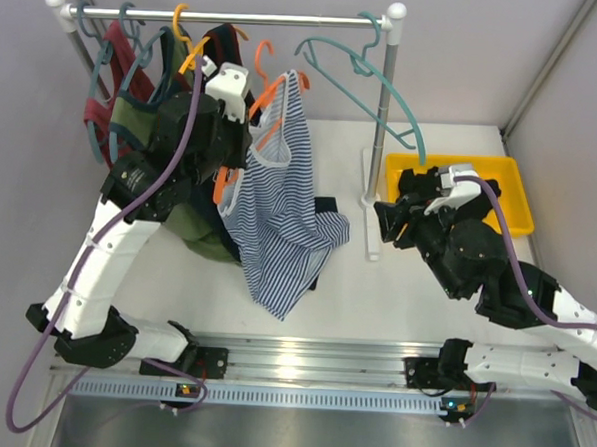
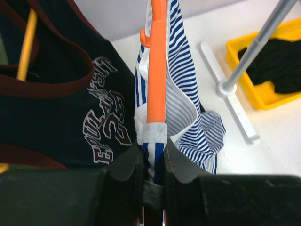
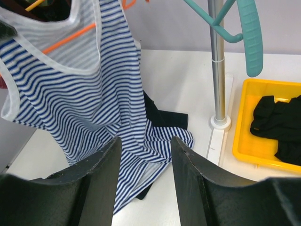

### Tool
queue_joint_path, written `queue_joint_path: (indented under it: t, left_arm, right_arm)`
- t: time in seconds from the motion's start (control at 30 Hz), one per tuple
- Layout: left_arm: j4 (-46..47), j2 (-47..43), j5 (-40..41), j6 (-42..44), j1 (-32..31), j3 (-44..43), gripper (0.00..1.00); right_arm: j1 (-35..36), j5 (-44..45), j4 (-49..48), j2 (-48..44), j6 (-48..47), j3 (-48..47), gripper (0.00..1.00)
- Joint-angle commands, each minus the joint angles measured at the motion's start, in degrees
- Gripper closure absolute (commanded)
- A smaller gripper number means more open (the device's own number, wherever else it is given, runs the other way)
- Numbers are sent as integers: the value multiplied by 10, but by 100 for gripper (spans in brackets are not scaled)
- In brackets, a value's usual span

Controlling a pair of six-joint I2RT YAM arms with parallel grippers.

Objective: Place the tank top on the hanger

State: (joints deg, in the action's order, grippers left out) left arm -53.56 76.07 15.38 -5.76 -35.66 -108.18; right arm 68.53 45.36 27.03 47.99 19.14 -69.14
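The orange hanger's hook still sits off the rack rod's bare part, so my left gripper will next lift up and outward, set the hook over it and release.
The striped tank top hangs on the orange hanger in front of the rack, and its lower hem is crumpled on the table. My left gripper is shut on a grey-trimmed shoulder strap of the tank top and on the hanger arm together; both run between the jaws of the left gripper. My right gripper hovers open beside the rack post, facing the tank top with nothing between its fingers. The hanger shows through the neckline.
The rack rod carries a teal hanger and red and green garments at the left. A navy lettered top hangs beside my left gripper. The rack post stands by a yellow tray holding a black garment. A dark cloth lies under the hem.
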Motion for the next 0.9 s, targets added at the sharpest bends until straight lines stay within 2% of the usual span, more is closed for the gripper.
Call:
queue_joint_path:
  t: [0.0, 0.33, 0.87]
  left_arm:
    - [72, 7, 40, 17, 4, -71, 100]
    - [75, 35, 61, 35, 9, -127, 100]
    - [111, 68, 26, 28, 53, -158, 100]
  right_arm:
    - [7, 3, -10, -5, 1, 2, 53]
    - [6, 4, -14, -8, -2, 3, 53]
    - [6, 3, -15, -6, -1, 5, 53]
